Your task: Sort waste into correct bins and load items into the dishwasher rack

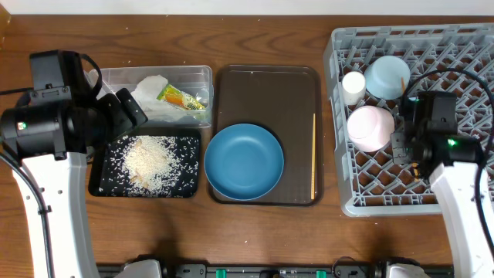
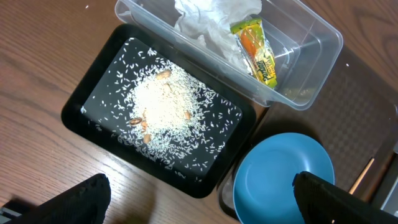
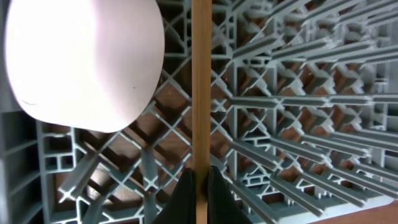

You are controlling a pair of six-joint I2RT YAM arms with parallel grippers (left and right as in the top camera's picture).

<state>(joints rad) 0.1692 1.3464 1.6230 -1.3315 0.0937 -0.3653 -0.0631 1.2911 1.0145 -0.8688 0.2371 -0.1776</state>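
The robot's right gripper should next move a little closer to the light-pink bowl and lower the chopstick toward the empty rack slots beside the bowl.
My right gripper [image 3: 201, 186] is shut on a wooden chopstick [image 3: 201, 93], held over the grey dishwasher rack [image 3: 292, 81] beside the light-pink bowl [image 3: 81, 56]. A second chopstick [image 1: 312, 154] lies on the brown tray by the blue plate [image 1: 244, 161]. The rack [image 1: 463, 185] also holds a cream cup [image 1: 353, 85] and a light-blue bowl [image 1: 387, 76]. My left gripper [image 2: 202, 199] hangs open and empty above the table at the black tray's [image 2: 205, 186] near edge. Rice [image 2: 165, 106] covers that tray. The clear tub [image 2: 336, 37] holds the napkin [image 2: 211, 18] and the wrapper [image 2: 255, 50].
The dark brown serving tray [image 1: 266, 85] lies between the bins and the rack. A few brown nut-like bits [image 2: 140, 127] sit in the rice. Bare wooden table [image 1: 255, 38] runs along the back and front edges.
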